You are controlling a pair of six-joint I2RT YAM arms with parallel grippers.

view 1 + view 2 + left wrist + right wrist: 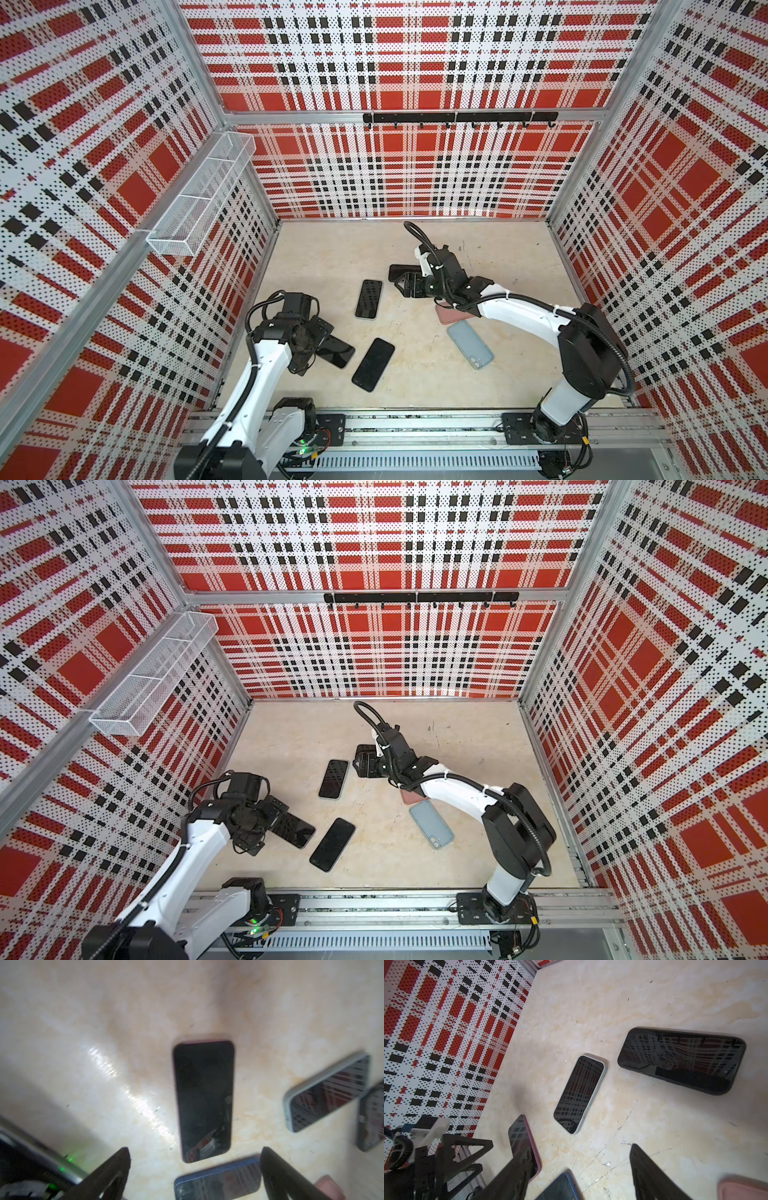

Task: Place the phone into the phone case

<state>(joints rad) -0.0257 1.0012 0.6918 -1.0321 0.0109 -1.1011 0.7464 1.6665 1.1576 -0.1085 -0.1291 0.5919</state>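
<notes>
Next, my left gripper descends toward the blue-edged phone, to the pink-edged one below, and closes across its long sides, which lie clear.
Several dark-screened phones lie flat on the beige table. One with a pink edge (pixel 203 1101) lies just ahead of my left gripper (pixel 195 1148), which is open and empty, low over that phone's near end (pixel 338 353). A blue-edged phone (pixel 372 364) lies beside it. A phone in a light grey case (pixel 369 299) lies mid-table. My right gripper (pixel 581 1147) hangs open and empty over bare table, next to a large dark phone (pixel 681 1059). An empty pink case (pixel 451 316) is partly hidden under the right arm. An empty blue-grey case (pixel 470 344) lies next to it.
Plaid perforated walls close in the table on three sides. A white wire basket (pixel 199 191) hangs on the left wall and a black hook rail (pixel 457 117) on the back wall. The arms' mounting rail (pixel 415 428) runs along the front edge.
</notes>
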